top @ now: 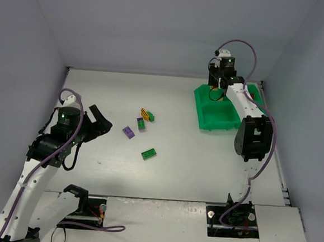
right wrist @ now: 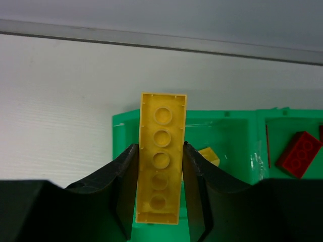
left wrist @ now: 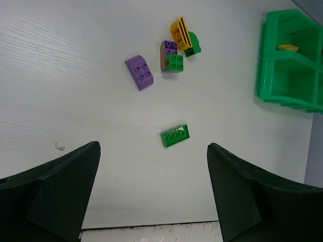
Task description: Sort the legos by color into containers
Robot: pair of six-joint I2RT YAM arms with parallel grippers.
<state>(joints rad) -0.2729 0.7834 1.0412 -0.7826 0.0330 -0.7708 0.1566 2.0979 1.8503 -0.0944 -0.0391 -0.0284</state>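
I should next lower my right gripper into the tray section with the small yellow brick and let go of the long yellow brick there, because both bricks are the same color.
The green tray stands at the back right; it also shows in the left wrist view. My right gripper hangs over its far left compartment, shut on a long yellow brick held upright between the jaws. That compartment holds a small yellow brick; the one to its right holds a red brick. My left gripper is open and empty, left of the loose bricks. On the table lie a green flat brick, a purple brick, a purple-and-green pair and a yellow-and-green pair.
Grey walls close in the table on the left, back and right. The right arm's elbow hangs beside the tray's near right corner. Black mounts and cables sit at the near edge. The table's front edge lies well in front of my left fingers.
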